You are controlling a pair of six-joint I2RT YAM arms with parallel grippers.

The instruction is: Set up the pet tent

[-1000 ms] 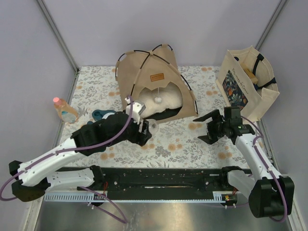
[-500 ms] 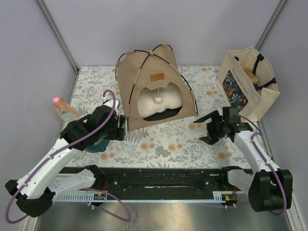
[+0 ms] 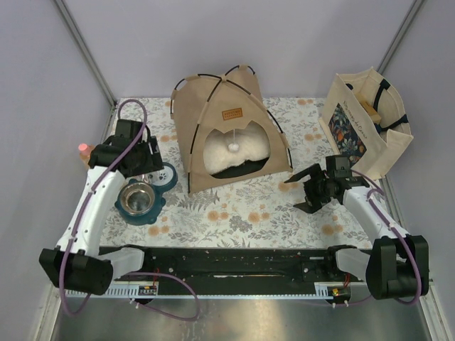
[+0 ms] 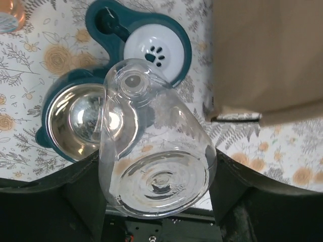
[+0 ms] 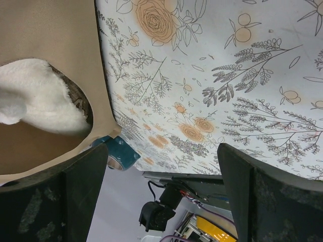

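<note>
My left gripper will move toward the pink-capped bottle next, then lower the clear bottle's neck onto the feeder's round teal socket (image 4: 106, 20), because the socket is empty.
The pet tent (image 3: 227, 131) stands upright at the back centre, tan with black poles, a brown label and a white pom-pom (image 3: 232, 146) hanging in its arched doorway. A white fluffy cushion (image 3: 242, 153) lies inside. My left gripper (image 3: 148, 165) is left of the tent, shut on a clear plastic bottle (image 4: 156, 161), held above a teal pet feeder (image 3: 146, 200). The tent's corner shows in the left wrist view (image 4: 267, 55). My right gripper (image 3: 304, 190) is open and empty, right of the tent's front corner. The right wrist view shows the tent (image 5: 50, 30) and cushion (image 5: 40, 96).
The feeder has a steel bowl (image 4: 86, 123) and a white paw-print disc (image 4: 151, 50). A pink-capped bottle (image 3: 85, 150) stands at the far left edge. A beige floral tote bag (image 3: 366, 124) stands at the back right. A floral cloth (image 3: 234, 209) covers the table.
My left arm has swung from in front of the tent's doorway to the left, carrying the clear bottle over the feeder. The right arm has barely moved.
</note>
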